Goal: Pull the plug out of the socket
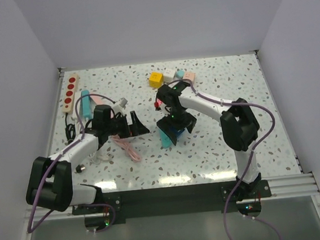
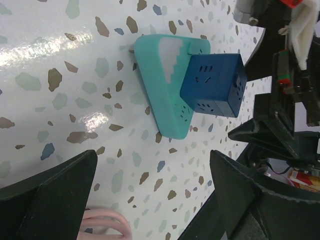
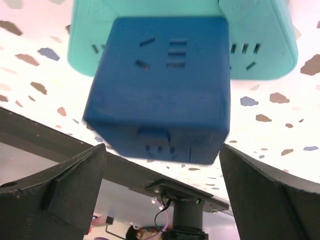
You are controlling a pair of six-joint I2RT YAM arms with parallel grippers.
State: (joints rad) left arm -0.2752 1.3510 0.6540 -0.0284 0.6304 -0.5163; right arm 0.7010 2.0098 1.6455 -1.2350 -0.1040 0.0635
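Observation:
My right gripper rises and shifts outward off the cube plug next, then lowers its fingers on either side, as the plug still sits in the socket.
A dark blue cube plug sits plugged into a teal socket block lying on the speckled table. My right gripper hangs over the cube with its jaws wide open. In the right wrist view the cube fills the space ahead of the gripper and the fingers stand apart from it, with the teal socket behind. My left gripper is open and empty just left of the socket. Its wrist view shows the gripper facing the socket and cube.
A pink cable lies under the left gripper and shows in its wrist view. A wooden strip with red sockets lies at the back left. A yellow cube and pale adapters sit at the back centre.

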